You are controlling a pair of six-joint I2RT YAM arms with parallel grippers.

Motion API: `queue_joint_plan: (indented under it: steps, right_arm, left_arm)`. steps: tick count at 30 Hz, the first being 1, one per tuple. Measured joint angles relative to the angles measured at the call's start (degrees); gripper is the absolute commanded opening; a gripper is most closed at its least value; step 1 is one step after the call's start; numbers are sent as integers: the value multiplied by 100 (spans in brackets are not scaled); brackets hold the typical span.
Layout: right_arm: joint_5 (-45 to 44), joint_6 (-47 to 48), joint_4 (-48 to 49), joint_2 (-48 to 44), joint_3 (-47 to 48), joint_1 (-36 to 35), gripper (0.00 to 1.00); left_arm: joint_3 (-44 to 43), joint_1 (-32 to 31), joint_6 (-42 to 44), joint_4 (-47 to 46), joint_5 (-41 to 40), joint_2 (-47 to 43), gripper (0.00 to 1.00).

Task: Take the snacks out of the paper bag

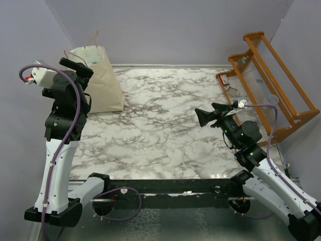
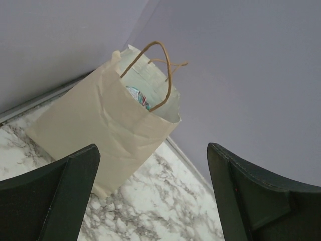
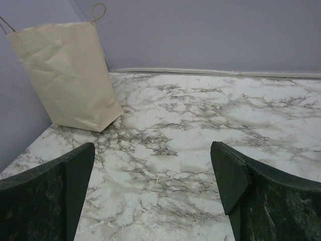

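The paper bag's near handle stands clear above the bag's opening, so my left gripper should go outward to it and bring its open fingers around the handle.
The beige paper bag (image 1: pixel 100 80) stands upright at the table's far left corner, handles up. In the left wrist view the paper bag (image 2: pixel 100 125) has its mouth open, and a bit of a green, white and red snack packet (image 2: pixel 138 96) shows inside. The other snacks are hidden. My left gripper (image 1: pixel 77 68) hangs raised just left of the bag's top, open and empty (image 2: pixel 153 196). My right gripper (image 1: pixel 203 116) is open and empty above the right middle of the table; its view shows the paper bag (image 3: pixel 70 80) far off to the left.
A wooden rack (image 1: pixel 271 80) stands at the table's right edge, with a small red and white item (image 1: pixel 226 80) in it. The marble tabletop (image 1: pixel 165 125) lies between the bag and the right arm. Grey walls close in behind and to the left.
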State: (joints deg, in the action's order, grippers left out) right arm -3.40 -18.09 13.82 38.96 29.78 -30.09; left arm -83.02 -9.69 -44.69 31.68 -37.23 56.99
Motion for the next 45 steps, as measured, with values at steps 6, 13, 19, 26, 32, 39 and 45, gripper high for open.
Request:
queue_joint_plan:
  steps: [6,13,19,26,32,39,45]
  right_arm:
    - [-195,61,-7,-120,-39,-177,99]
    - [-437,101,-11,-286,-39,-184,99]
    - [-568,138,-17,-328,-39,-184,99]
    - [-667,149,-24,-330,-39,-184,99]
    - [-737,181,-22,-321,-42,-184,99]
    - [-787,192,-15,-247,-94,-184,99]
    - [-820,197,-15,-190,-105,-184,99]
  left_arm:
    - [-824,0,-748,214,-409,673,91]
    - [-1519,129,-1080,219,-516,1700,91]
    - [-1558,424,-1220,118,-669,2070,85]
    - [-1698,1167,-1123,-400,-256,2765,58]
    - [-1705,1401,-909,-728,133,3403,58]
    - [-1757,1403,-699,-1099,295,3462,24]
    - [-1698,1403,-597,-1460,334,3410,4]
